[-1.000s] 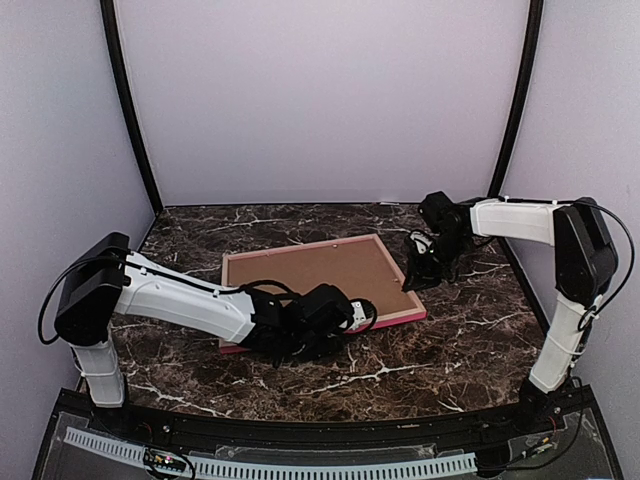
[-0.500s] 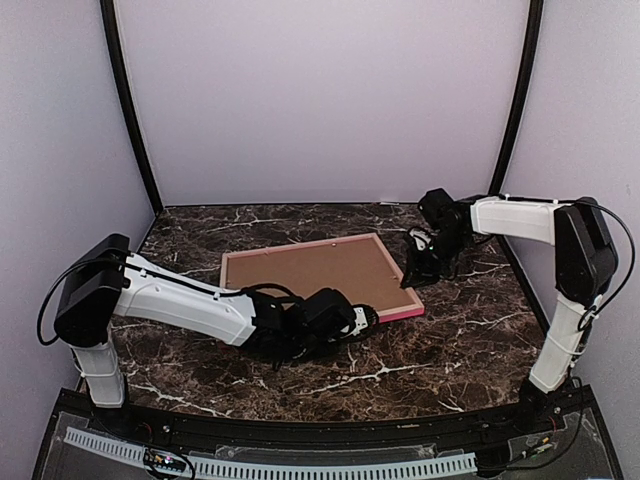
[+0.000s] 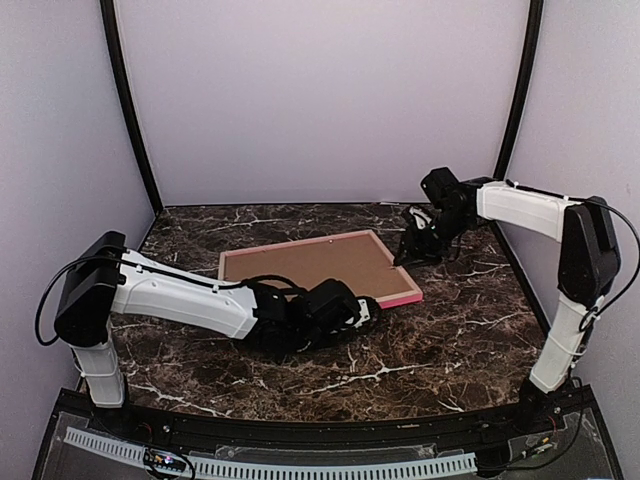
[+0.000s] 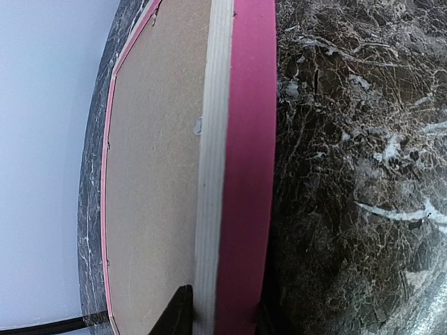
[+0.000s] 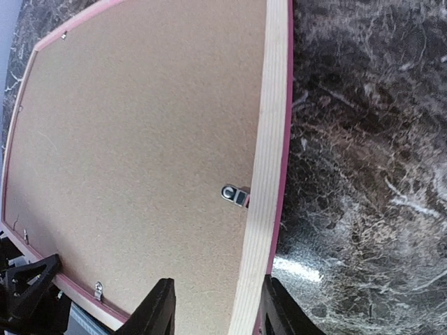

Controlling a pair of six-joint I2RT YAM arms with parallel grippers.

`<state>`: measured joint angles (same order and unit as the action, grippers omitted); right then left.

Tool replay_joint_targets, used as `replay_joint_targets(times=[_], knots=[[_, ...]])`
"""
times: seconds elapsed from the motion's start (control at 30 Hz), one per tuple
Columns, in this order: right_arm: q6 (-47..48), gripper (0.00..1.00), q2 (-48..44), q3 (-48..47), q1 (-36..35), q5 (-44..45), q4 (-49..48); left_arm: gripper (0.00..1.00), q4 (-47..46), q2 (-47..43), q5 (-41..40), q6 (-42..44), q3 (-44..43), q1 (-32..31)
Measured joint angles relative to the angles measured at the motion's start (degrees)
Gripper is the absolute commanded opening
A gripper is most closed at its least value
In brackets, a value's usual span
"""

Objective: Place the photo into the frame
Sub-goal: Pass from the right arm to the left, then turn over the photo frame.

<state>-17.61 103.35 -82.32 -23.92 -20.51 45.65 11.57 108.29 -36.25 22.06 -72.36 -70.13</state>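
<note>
My left gripper lifts next, flips the back-up frame toward the left in the top view, brings it down and releases it, as the tabletop lies below the gripper.
The frame lies back-up on the dark marble table, its pink rails around a brown backing board. The photo is hidden. My left gripper is at the frame's near rail. In the left wrist view that gripper is shut on the pink and pale wood rail, one finger on each side. My right gripper hovers at the frame's right rail. In the right wrist view it stands open astride the right rail, and its inner finger is off the rail, over the board.
A small metal clip holds the board by the right rail. Pale walls close in the table on three sides, with black posts in the back corners. My left forearm lies low along the frame's near left side.
The left jaws have closed on the near rail. The right jaws have opened, and that gripper moved towards the far wall. The frame's near right corner has shifted slightly.
</note>
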Motion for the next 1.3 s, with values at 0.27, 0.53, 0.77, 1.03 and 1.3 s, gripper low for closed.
replay_joint_targets(times=[0.27,0.53,0.77,1.03,1.3], knots=[[0.44,0.47,-4.26,-5.62,2.82,0.96,1.60,0.00,5.11,-0.74,0.44,1.99,-5.33,0.00],[0.81,0.49,-8.41,-8.57,5.79,1.33,1.44,0.00,13.14,-0.74,0.68,4.17,-14.93,0.26],[1.49,0.49,-11.10,-8.94,7.85,1.99,1.27,0.00,19.93,-0.74,1.38,7.61,-25.14,0.61],[2.16,0.58,-14.78,-8.24,10.62,2.32,0.94,0.00,27.30,-0.74,6.43,7.91,-35.52,2.27],[2.86,0.70,-20.55,-4.74,11.98,1.95,-2.34,0.00,37.48,-0.74,18.01,6.27,-45.07,8.57]])
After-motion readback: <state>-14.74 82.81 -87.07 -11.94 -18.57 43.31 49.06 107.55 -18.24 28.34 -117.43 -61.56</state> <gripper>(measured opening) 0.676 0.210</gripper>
